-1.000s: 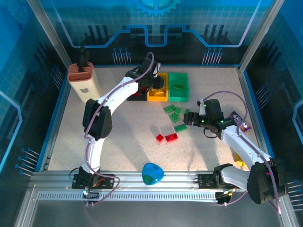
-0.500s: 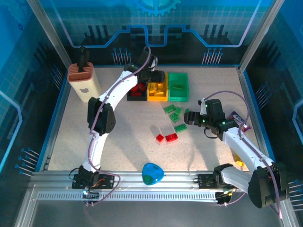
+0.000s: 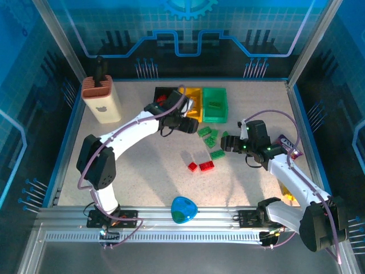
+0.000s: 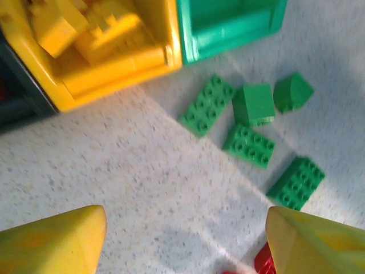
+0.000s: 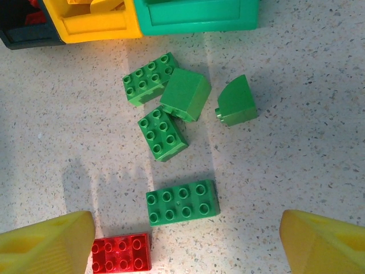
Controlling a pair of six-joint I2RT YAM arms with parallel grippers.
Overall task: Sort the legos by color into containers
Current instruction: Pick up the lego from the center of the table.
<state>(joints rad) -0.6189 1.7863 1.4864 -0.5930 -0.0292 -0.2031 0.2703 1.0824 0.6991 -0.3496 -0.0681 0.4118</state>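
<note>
The smaller red brick (image 4: 229, 272) is below my fingers and closer to my base, so my left gripper will next pull back and go down to close on it.
My left gripper (image 3: 190, 126) (image 4: 185, 240) hangs open and empty over the table just in front of the yellow bin (image 3: 191, 105) (image 4: 114, 57). The black bin (image 3: 164, 93) and the green bin (image 3: 215, 104) (image 4: 228, 25) flank the yellow one. Green legos (image 3: 209, 135) (image 4: 248, 145) (image 5: 162, 133) lie loose in front of the bins. My right gripper (image 3: 226, 142) (image 5: 185, 245) is open above a green brick (image 5: 182, 202) (image 3: 217, 154), with a red brick (image 5: 121, 253) (image 3: 206, 166) beside it. A second red brick (image 3: 193, 166) lies nearby.
A tall cream block (image 3: 101, 100) stands at the back left. A blue-green disc (image 3: 183, 209) lies near the front edge. Snack packets (image 3: 288, 149) rest by the right wall. Yellow bricks (image 4: 85, 28) fill the yellow bin.
My left gripper has pulled back from above the black and yellow bins toward the near side, now over the table by the green legos. The right arm has barely moved.
</note>
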